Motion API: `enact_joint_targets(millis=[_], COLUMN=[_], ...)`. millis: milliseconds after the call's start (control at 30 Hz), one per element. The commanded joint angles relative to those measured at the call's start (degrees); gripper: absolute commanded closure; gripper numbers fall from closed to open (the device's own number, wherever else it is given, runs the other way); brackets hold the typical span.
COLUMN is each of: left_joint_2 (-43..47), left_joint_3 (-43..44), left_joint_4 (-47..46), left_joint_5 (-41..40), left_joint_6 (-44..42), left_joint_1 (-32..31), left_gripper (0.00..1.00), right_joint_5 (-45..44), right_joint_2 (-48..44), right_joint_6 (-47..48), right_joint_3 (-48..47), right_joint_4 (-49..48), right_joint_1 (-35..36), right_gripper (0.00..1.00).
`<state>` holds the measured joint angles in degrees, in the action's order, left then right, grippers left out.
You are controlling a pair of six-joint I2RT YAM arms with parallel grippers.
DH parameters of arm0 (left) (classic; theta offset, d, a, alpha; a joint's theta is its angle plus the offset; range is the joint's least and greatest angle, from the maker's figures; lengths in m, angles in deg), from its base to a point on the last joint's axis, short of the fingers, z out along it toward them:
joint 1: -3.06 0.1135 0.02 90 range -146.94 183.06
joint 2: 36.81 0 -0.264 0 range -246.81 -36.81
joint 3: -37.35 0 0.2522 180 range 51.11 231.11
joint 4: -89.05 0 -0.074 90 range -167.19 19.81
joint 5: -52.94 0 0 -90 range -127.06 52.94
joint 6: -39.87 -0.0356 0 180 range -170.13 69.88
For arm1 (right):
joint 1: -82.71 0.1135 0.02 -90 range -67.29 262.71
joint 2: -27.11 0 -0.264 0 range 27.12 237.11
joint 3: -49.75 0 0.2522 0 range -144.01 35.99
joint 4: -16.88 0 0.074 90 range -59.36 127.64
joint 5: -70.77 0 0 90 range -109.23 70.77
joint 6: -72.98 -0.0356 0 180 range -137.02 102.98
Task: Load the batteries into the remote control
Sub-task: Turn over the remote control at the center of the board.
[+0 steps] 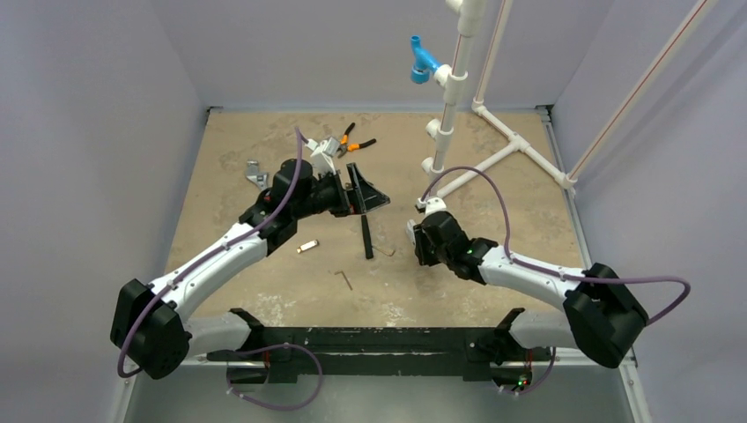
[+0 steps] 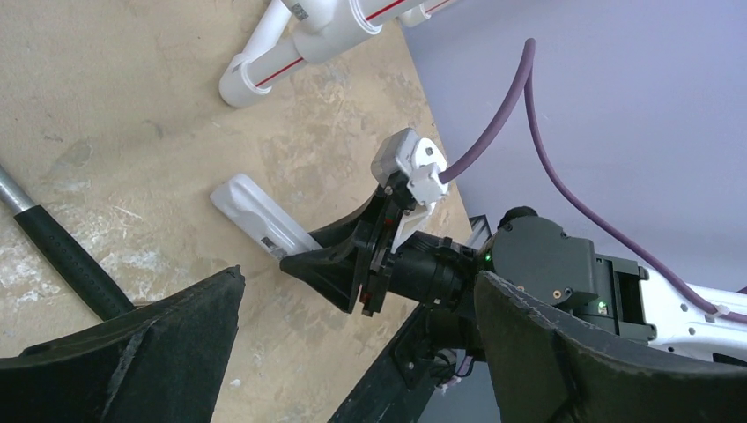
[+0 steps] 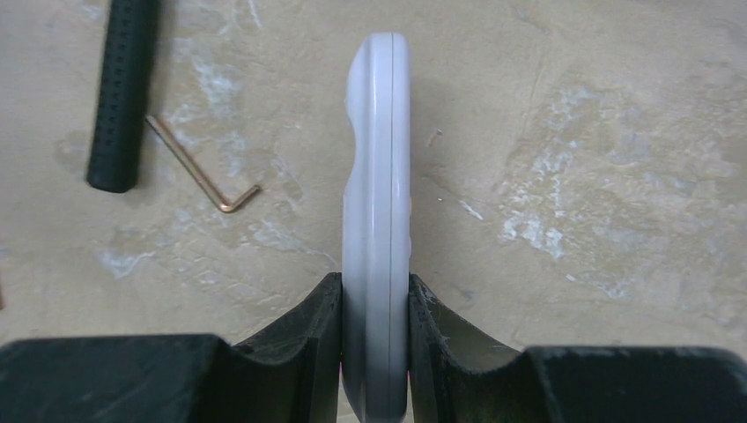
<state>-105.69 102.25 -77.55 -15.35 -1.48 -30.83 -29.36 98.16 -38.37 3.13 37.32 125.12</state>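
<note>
My right gripper brings the remote control down onto the bare tabletop beside the bent hex key next and releases it. That patch lies clear of tools.
The remote control is a slim white handset held on edge just above the tabletop, with my right gripper shut on its near end. From the left wrist view the remote control sticks out of the right gripper toward the table. My left gripper hovers open left of the right gripper, its wide-spread fingers holding nothing. A small battery shows in the top view, left of the hammer.
A black-handled hammer and a small bent hex key lie between the arms. A silver clip, a wrench and orange-handled pliers lie to the left. A white pipe frame stands at the back right.
</note>
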Motion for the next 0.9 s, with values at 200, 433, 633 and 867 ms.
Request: enact_joint_targets(millis=[200, 433, 633, 867], left_joint_2=[0.07, 1.34, 2.67, 1.73], left_joint_3=[1.79, -1.70, -2.71, -3.52], left_joint_4=[-1.80, -5.55, -4.92, -7.37], left_joint_5=[0.43, 4.47, 5.79, 7.53], left_joint_6=[0.92, 5.97, 5.68, 7.40], left_joint_1=[0.31, 7.26, 10.08, 10.77], left_gripper=[0.00, 0.00, 0.00, 0.00], right_joint_5=[-18.62, -21.35, -20.90, -21.09], right_joint_2=[3.75, 9.45, 14.15, 15.97], right_joint_6=[2.09, -0.63, -1.24, -1.83], right_joint_3=[-6.06, -9.16, -11.86, -13.19], right_joint_4=[6.44, 10.85, 13.82, 14.96], right_joint_1=[5.49, 7.08, 7.67, 8.82], right_gripper=[1.00, 0.98, 0.94, 0.87])
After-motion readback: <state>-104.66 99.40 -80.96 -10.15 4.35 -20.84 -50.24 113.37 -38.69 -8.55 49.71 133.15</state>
